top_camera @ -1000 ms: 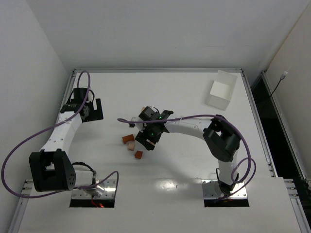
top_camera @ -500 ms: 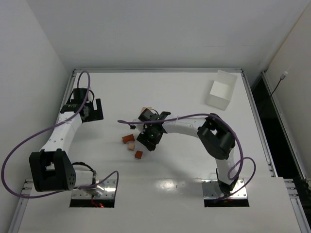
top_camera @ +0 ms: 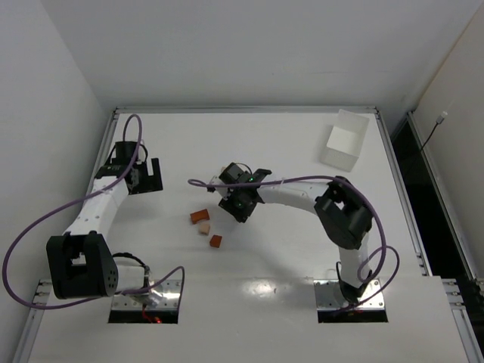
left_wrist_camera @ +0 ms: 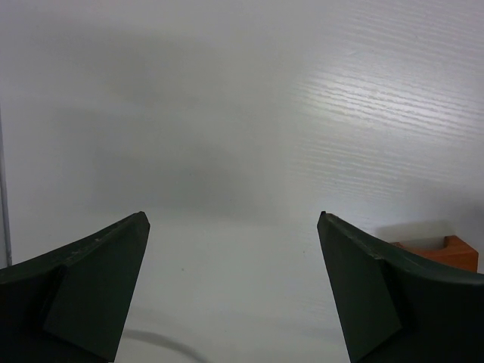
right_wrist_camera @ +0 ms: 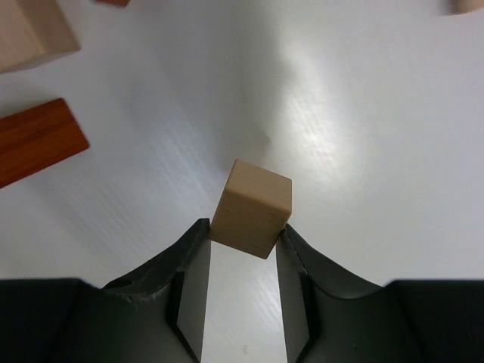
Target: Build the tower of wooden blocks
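My right gripper already has the cube pinched, so it will carry the cube outward and release it on top of the tan block to the right [right_wrist_camera: 467,6] in the wrist view.
My right gripper [right_wrist_camera: 244,225] is shut on a pale tan cube [right_wrist_camera: 253,208], pinched at the very fingertips and tilted, just above the table. In the top view the right gripper [top_camera: 240,206] hangs to the right of three loose wood blocks: a reddish bar [top_camera: 200,218], a tan piece [top_camera: 204,228] and a reddish cube [top_camera: 216,241]. The right wrist view also shows a tan block [right_wrist_camera: 30,34] and a reddish bar [right_wrist_camera: 38,147] lying apart. The wood block tower is mostly out of view, with just its edge showing at the top right corner of the right wrist view. My left gripper [top_camera: 147,175] stands open and empty at the far left [left_wrist_camera: 233,215].
A white rectangular box [top_camera: 345,139] stands at the back right of the table. A raised rim [top_camera: 242,110] runs along the table's far edge. A reddish block [left_wrist_camera: 446,246] peeks out behind the left gripper's right finger. Purple cables loop over both arms.
The right gripper's jaws have closed onto the tan cube, and the gripper has drawn up and to the right, away from the loose blocks. The left arm has barely shifted.
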{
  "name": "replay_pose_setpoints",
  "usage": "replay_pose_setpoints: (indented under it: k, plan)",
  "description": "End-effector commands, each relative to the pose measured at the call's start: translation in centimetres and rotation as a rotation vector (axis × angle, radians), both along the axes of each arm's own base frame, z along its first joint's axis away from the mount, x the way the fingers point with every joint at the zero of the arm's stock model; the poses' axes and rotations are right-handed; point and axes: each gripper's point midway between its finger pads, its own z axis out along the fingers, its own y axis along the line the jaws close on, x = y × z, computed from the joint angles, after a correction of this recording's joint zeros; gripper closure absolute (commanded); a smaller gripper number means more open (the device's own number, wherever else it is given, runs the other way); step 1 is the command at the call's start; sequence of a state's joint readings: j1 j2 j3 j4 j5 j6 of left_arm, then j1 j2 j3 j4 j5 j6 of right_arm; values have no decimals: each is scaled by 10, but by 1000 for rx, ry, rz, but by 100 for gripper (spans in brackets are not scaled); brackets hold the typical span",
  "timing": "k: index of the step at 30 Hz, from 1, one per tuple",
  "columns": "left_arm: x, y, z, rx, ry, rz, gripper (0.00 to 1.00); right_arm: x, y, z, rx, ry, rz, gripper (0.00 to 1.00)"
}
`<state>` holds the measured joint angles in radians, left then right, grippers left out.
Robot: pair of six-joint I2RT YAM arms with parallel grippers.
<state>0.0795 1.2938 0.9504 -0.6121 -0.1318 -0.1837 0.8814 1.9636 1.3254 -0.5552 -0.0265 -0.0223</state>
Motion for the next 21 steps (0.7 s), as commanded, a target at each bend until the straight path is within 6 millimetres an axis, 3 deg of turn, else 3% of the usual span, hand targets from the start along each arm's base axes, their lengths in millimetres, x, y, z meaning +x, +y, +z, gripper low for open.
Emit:
replay_pose_setpoints:
  k: [1, 2, 4, 5, 7, 8, 9, 10, 12, 13, 14, 15, 16, 18, 21]
  plan:
    - [6, -4, 11, -25, -59, -31, 7, 56, 6, 87, 140, -233, -23, 100]
    - [8, -5, 15, -25, -67, -46, 7, 75, 0, 102, 142, -280, 8, 100]
    - [9, -8, 12, -39, -50, -67, 7, 89, 0, 120, 176, -307, 85, 100]
    - [9, -8, 12, -40, -50, -67, 7, 110, -3, 145, 193, -372, 145, 100]
    - [10, -10, 12, -48, -42, -73, 7, 115, -1, 140, 206, -320, 246, 100]
    - [12, -10, 15, -47, -51, -73, 7, 135, -1, 161, 225, -371, 288, 100]
    - [12, -11, 15, -54, -52, -78, 7, 130, 0, 139, 223, -271, 330, 100]
    - [12, -11, 15, -54, -52, -78, 7, 144, 7, 158, 257, -296, 354, 100]
    - [12, -11, 15, -49, -51, -86, 7, 158, 2, 152, 263, -255, 386, 100]
    - [14, -11, 16, -49, -51, -86, 7, 158, 7, 167, 296, -236, 413, 100]
    - [14, -11, 16, -49, -51, -86, 7, 159, 10, 163, 298, -216, 433, 100]
    - [14, -11, 16, -49, -51, -86, 7, 165, 9, 143, 286, -172, 434, 100]
    - [17, -10, 17, -49, -52, -86, 7, 168, 15, 150, 307, -193, 478, 100]
    - [15, -11, 16, -50, -43, -85, 7, 172, 13, 145, 310, -191, 483, 100]
    - [15, -11, 13, -51, -34, -85, 7, 171, 15, 127, 285, -180, 521, 100]
